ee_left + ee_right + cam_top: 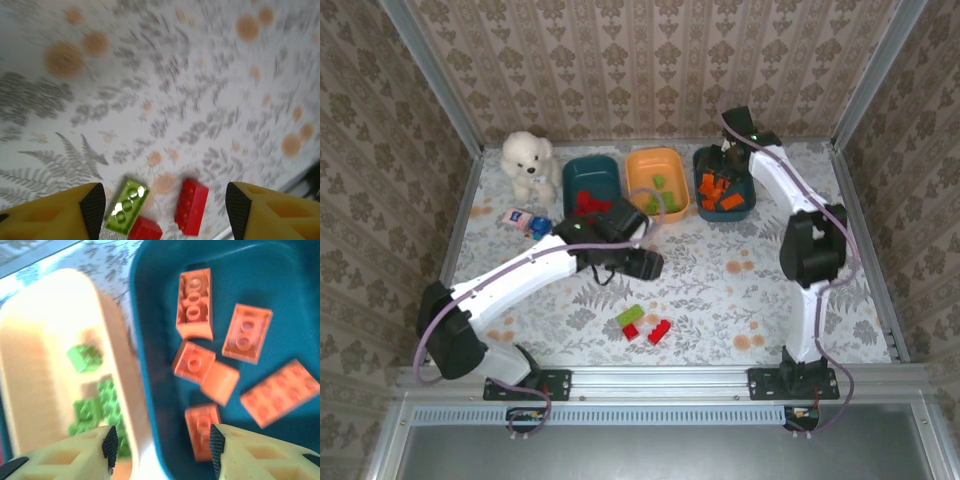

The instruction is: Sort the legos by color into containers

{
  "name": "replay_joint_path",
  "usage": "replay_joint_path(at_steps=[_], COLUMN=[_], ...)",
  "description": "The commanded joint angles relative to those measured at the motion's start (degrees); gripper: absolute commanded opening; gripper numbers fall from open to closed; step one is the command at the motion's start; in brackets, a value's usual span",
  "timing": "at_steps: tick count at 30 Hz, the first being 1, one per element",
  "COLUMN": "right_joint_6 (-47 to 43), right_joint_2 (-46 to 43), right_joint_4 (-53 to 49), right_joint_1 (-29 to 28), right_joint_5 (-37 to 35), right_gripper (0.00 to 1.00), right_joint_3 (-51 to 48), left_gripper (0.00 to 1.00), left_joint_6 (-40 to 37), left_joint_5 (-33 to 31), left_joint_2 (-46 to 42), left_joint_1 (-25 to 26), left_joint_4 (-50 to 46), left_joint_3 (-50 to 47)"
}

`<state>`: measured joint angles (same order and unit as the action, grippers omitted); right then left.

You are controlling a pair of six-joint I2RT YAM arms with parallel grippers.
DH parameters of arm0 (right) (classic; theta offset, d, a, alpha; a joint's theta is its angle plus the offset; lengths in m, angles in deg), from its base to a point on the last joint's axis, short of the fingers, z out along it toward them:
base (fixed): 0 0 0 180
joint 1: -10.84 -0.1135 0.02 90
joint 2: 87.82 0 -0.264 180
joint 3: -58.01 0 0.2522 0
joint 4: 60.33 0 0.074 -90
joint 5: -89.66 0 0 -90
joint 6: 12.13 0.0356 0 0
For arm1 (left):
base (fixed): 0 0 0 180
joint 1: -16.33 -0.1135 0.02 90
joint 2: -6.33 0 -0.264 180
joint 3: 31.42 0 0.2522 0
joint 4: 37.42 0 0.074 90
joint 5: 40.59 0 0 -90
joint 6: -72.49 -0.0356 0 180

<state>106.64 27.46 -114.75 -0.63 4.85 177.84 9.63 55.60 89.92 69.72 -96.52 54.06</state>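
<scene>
My left gripper moves down toward the metal bar onto the longer red lego (660, 332) (192, 206) next, as this lego stands apart, below the gripper and nearer that bar.
Three loose legos lie on the table near the front: a light green one (629, 317) (126, 206), a small red one (631, 331) (145, 230) and a longer red one (659, 331) (191, 205). My left gripper (645, 262) (164, 212) hangs open above them, holding nothing. At the back stand a teal bin (590, 162) with red bricks (588, 203), an orange bin (657, 152) (112, 340) with green bricks (95, 410), and a teal bin (725, 217) (280, 285) with orange bricks (194, 302). My right gripper (730, 160) (163, 447) is open and empty, straddling the wall between the orange bin and the right teal bin.
A white plush bear (528, 160) sits at the back left, with a small blue-white object (527, 222) in front of it. Patterned walls close in the table on three sides. A metal rail (660, 380) runs along the near edge.
</scene>
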Motion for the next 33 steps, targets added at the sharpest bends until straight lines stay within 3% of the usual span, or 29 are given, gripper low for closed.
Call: replay_joint_path(at_steps=[1,5,8,15,18,23,28,33], right_joint_6=[1.31,3.56,4.28,8.84,11.33,11.61,10.25,10.77], right_joint_2=[-15.03,-34.82,-49.25,-71.65,-75.65,-79.03,-77.92,-76.38], right_joint_4=[7.6,16.66,18.31,11.58,7.0,-0.84,-1.23,1.3], right_joint_1=[-1.63,-3.77,-6.62,-7.18,-7.25,-7.22,-7.19,-7.23], right_joint_5=[1.35,10.76,17.74,29.18,33.63,33.64,34.01,33.68], right_gripper=[0.55,0.56,0.59,0.72,0.73,0.74,0.74,0.73], right_joint_3=[-13.85,-34.22,-43.49,-50.5,-49.72,-46.64,-45.94,-46.01], left_gripper=[0.68,0.68,0.67,0.64,0.6,0.55,0.49,0.28], left_joint_6=[-6.51,-6.55,-5.84,-3.32,-2.32,-1.06,-0.87,-1.29], left_joint_5=[-1.44,-2.08,-2.38,-1.94,-1.23,-1.7,-3.03,-4.29], left_joint_2=[3.53,8.09,11.92,19.88,22.52,25.88,28.38,29.77], left_joint_1=[4.72,10.08,13.11,17.06,17.8,18.07,18.03,17.81], left_joint_4=[-5.21,-5.5,-6.49,-8.49,-9.0,-10.27,-10.04,-9.16], left_joint_3=[0.1,-0.14,1.18,4.02,5.06,5.97,5.93,6.56])
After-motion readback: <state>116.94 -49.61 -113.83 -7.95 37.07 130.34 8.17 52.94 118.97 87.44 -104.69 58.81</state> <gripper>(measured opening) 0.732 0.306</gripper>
